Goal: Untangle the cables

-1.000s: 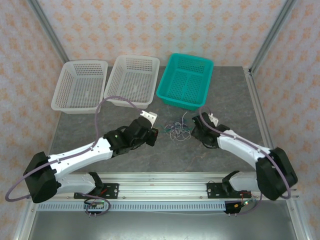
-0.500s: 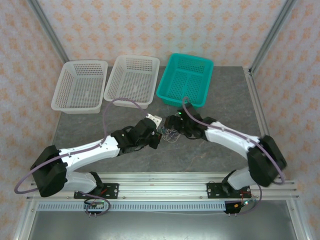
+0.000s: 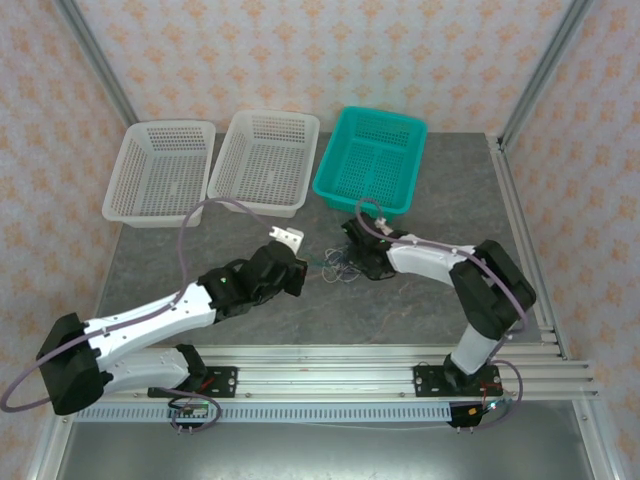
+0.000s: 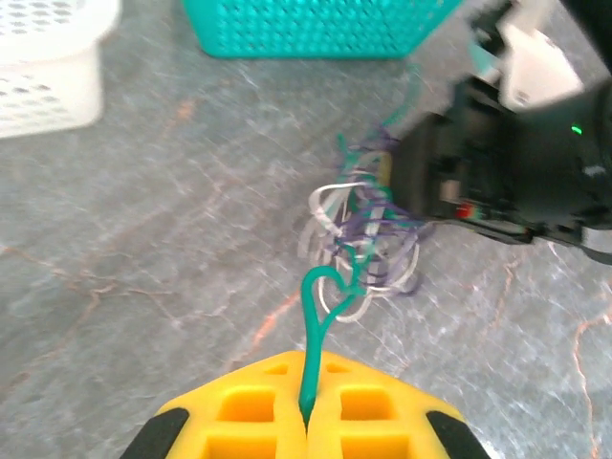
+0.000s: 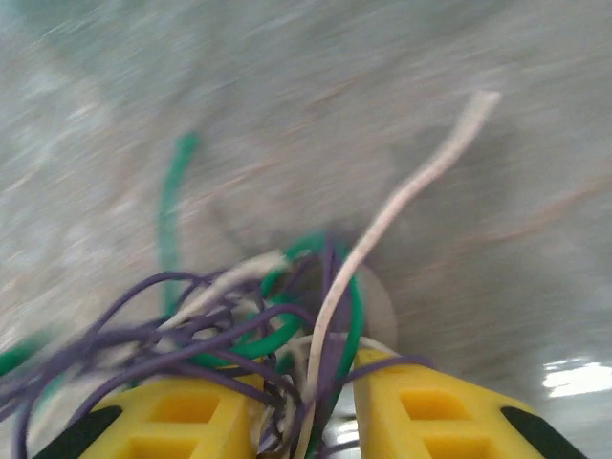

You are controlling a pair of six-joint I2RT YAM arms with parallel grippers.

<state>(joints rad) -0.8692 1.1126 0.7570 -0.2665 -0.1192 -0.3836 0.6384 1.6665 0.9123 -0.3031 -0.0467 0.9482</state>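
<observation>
My left gripper moves away from the bundle [image 4: 368, 237] next and then outward over the teal basket [image 4: 316, 29]. It releases the green cable loop there, since the loop's color matches that basket.
The cables [image 3: 344, 266] are a small tangle of green, white and purple wires on the grey table, in front of the teal basket. My left gripper [image 3: 304, 272] sits just left of the tangle. In the left wrist view it [image 4: 306, 417] is shut on a green cable loop [image 4: 316, 311] that runs slack and curling into the bundle [image 4: 368, 237]. My right gripper [image 3: 358, 260] presses in from the right. Its yellow fingers [image 5: 182, 421] are closed around a clump of the tangled strands [image 5: 287, 325], with a narrow gap packed with wires. One white end [image 5: 421, 182] sticks up free.
Two white mesh baskets [image 3: 122, 185] [image 3: 226, 160] and a teal basket [image 3: 326, 176] stand in a row at the back of the table. The black body of the right gripper [image 4: 497, 182] looms close behind the bundle in the left wrist view. Metal frame posts flank the table.
My right arm swung left into the tangle, and its jaws narrowed around the wires. The left gripper stayed shut on the green cable and drew back a little to the left.
</observation>
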